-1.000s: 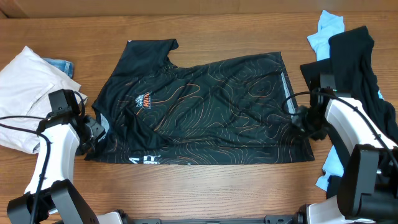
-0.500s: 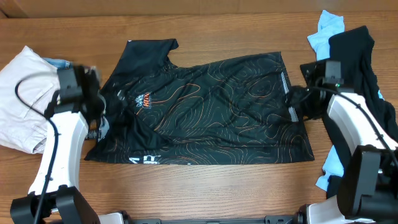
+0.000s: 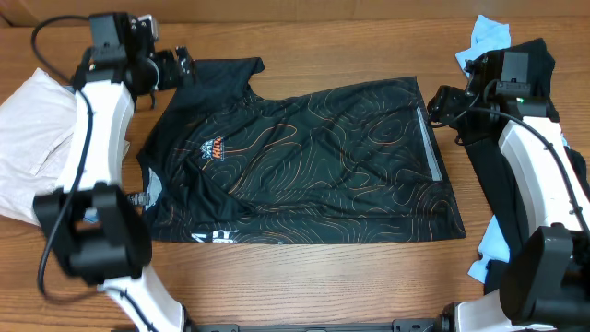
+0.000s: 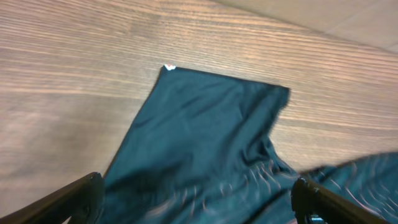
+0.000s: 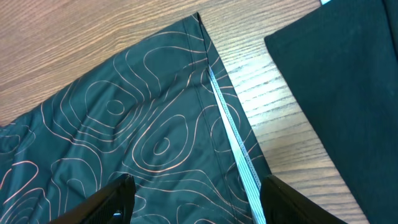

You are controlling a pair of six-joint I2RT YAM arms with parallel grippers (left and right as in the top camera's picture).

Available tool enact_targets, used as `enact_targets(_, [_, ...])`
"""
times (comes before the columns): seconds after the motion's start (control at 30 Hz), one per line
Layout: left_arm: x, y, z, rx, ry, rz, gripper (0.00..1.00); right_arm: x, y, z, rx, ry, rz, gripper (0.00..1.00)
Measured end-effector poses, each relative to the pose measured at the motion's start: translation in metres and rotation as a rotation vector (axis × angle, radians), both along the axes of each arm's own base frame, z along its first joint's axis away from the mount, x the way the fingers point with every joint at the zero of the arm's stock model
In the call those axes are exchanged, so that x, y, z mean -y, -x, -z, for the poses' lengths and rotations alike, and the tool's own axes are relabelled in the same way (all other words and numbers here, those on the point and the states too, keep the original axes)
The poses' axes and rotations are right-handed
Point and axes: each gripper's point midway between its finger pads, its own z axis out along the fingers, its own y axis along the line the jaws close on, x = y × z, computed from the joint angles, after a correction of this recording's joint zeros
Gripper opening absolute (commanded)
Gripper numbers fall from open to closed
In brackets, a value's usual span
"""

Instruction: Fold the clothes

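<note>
The left gripper moves down astride the black shirt's sleeve edge next, as that edge, the one facing the white garment, lies below.
The black jersey shirt (image 3: 304,157) lies spread flat on the wooden table, with wavy orange lines, an orange logo (image 3: 212,148) and white lettering at its near edge. My left gripper (image 3: 180,69) hovers open over the far-left sleeve (image 4: 205,130); its fingers (image 4: 74,199) stand wide apart with nothing between them. At the shirt's far-right corner my right gripper (image 3: 441,103) is open above the pale striped hem (image 5: 233,140), holding nothing. Its fingertips (image 5: 106,202) straddle the cloth.
A white garment (image 3: 37,138) lies bunched at the left edge of the table. At the right lies a pile of black clothes (image 3: 525,74) with light blue cloth (image 3: 489,37) under it; the black cloth (image 5: 342,81) lies near the right gripper.
The left arm has swung from the shirt's near-left edge to the far-left sleeve, its jaws opening. The right arm has moved along the right hem to the far corner, opening too.
</note>
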Motion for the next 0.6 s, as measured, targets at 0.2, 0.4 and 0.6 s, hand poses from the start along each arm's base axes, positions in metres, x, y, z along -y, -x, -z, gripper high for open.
enact_targets(0.2, [-0.003,-0.032,0.056,-0.068,0.007,0.016,0.96,0.0,0.002,0.001,-0.007,0.001,-0.004,0.69])
enact_targets(0.4, [-0.009,-0.05,0.091,-0.081,-0.01,0.009,0.92,-0.001,0.004,0.006,-0.03,0.0,-0.006,0.69])
enact_targets(0.6, [-0.015,-0.059,0.114,-0.078,-0.033,-0.004,0.87,-0.001,0.005,0.007,-0.033,-0.001,-0.006,0.68])
